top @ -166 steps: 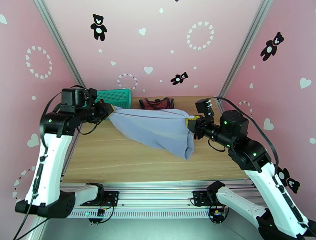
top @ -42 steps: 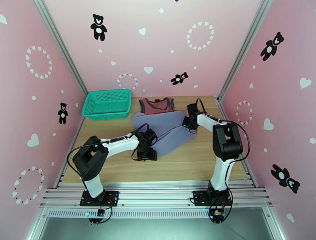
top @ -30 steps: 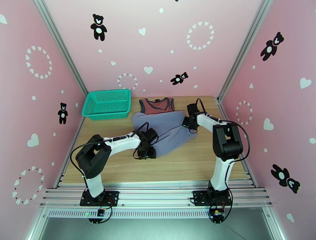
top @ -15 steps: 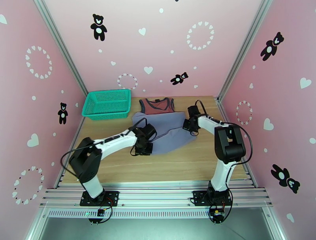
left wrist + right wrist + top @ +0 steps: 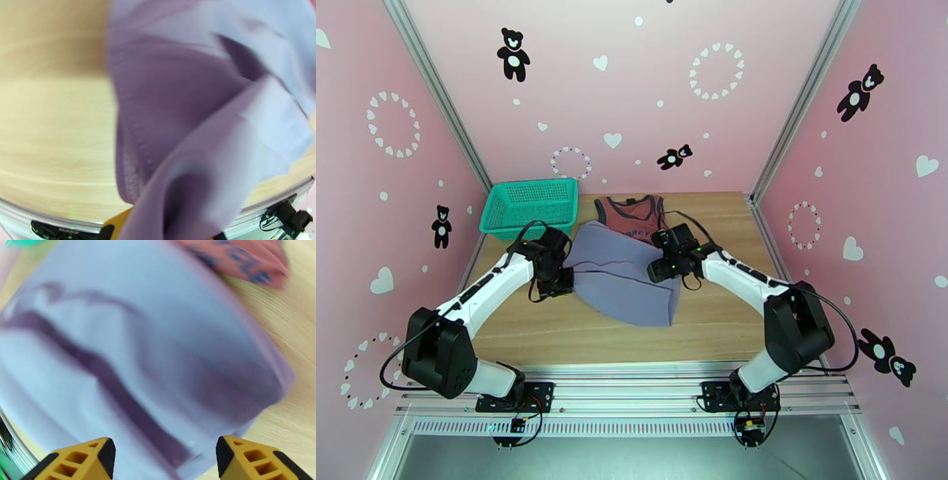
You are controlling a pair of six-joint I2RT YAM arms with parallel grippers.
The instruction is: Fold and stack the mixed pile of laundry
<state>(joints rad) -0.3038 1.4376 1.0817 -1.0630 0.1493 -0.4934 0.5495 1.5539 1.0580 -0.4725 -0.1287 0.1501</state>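
My open right gripper should come back and down next, onto the shirt's near edge below, nearer my base, as bare wood leaves that edge exposed.
The grey-lavender shirt (image 5: 626,276) lies bunched and folded over mid-table, its far edge overlapping the rust-red tank top (image 5: 632,213) at the back. My left gripper (image 5: 565,278) is at the shirt's left edge, shut on a fold of it. In the left wrist view the cloth (image 5: 189,130) runs down between the jaws, beside one yellow finger (image 5: 118,225). My right gripper (image 5: 662,272) hovers over the shirt's right side. Its yellow fingers (image 5: 81,461) stand wide apart above the cloth (image 5: 130,338), holding nothing. The tank top's lettering (image 5: 241,257) shows blurred beyond.
A teal mesh basket (image 5: 531,207) stands at the back left corner of the wooden table (image 5: 727,316). Pink walls close in the sides and back. Bare wood lies in front of the shirt and to its right.
The left gripper closed on the shirt's near corner and carried it back and to the left. The right gripper let go, opened and moved left toward the centre. The shirt shifted left.
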